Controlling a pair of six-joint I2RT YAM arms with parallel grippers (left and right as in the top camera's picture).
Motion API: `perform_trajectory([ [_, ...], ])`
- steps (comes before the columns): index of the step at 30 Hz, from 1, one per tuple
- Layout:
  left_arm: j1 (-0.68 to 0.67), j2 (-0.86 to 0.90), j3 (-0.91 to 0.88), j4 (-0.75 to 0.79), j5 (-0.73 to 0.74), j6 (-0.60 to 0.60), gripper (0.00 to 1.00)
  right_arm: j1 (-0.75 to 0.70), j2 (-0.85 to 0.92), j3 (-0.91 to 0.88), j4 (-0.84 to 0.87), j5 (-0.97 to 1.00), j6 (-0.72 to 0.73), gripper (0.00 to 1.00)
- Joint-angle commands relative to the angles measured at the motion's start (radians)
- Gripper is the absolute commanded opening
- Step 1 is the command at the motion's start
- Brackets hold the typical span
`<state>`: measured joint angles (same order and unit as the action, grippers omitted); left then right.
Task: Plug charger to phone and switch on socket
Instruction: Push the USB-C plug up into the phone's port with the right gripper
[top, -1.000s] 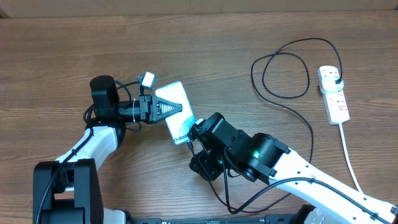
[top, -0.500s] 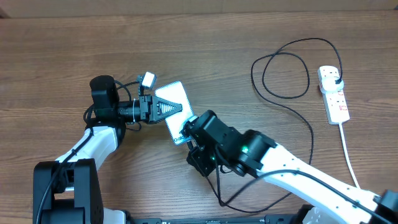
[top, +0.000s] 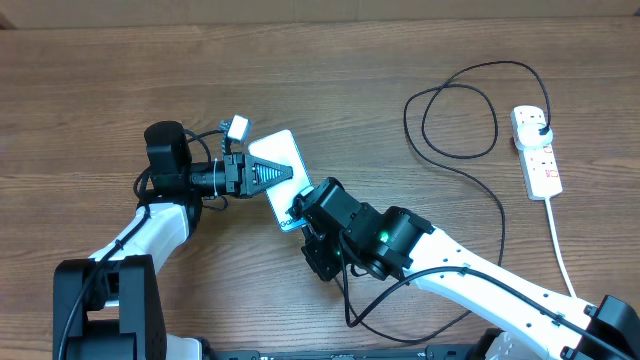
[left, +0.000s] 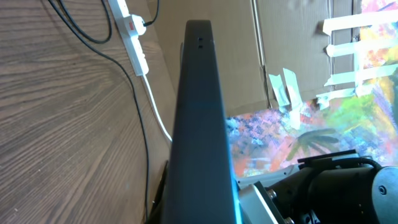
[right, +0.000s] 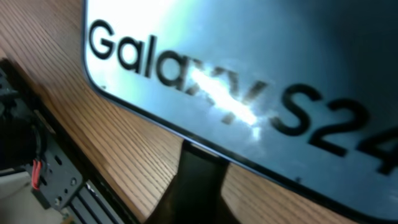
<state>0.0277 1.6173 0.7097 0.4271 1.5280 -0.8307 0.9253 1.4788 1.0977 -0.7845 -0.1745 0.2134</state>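
My left gripper carries the phone (top: 290, 152) down and to the right in the overhead view next, then releases it, since bare tabletop lies there below that gripper.
My left gripper (top: 283, 172) is shut on the phone (top: 290, 152) and holds it roughly flat, screen up, above the table. Its dark side edge fills the left wrist view (left: 199, 124). My right gripper (top: 303, 212) is at the phone's "Galaxy" end. In the right wrist view a dark connector tip (right: 202, 186) touches the phone's (right: 249, 74) bottom edge; the fingers are not clearly seen. The charger cable (top: 460, 160) loops across the table to a black plug (top: 541, 128) seated in the white socket (top: 540, 165) at the far right.
The socket's thick white cord (top: 560, 250) runs toward the front edge. The socket (left: 132, 37) and black cable (left: 142, 143) also show in the left wrist view. Slack cable lies under the right arm. Cardboard stands behind the table.
My right arm has moved left and closer to the phone's lower end. The left arm and the phone have stayed still.
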Motion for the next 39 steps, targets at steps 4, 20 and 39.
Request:
perform_trajectory([
  [4,-0.002,-0.002,0.019,0.0,0.037,0.046,0.04,0.002,-0.005,0.004,0.041,0.047,0.0,0.04],
  [20,-0.031,-0.002,0.016,-0.008,0.054,0.047,0.04,0.002,-0.005,0.021,0.185,0.052,-0.001,0.04],
  [39,-0.063,-0.002,0.012,-0.022,-0.131,0.043,0.04,0.002,-0.063,0.065,0.001,0.095,-0.004,0.4],
])
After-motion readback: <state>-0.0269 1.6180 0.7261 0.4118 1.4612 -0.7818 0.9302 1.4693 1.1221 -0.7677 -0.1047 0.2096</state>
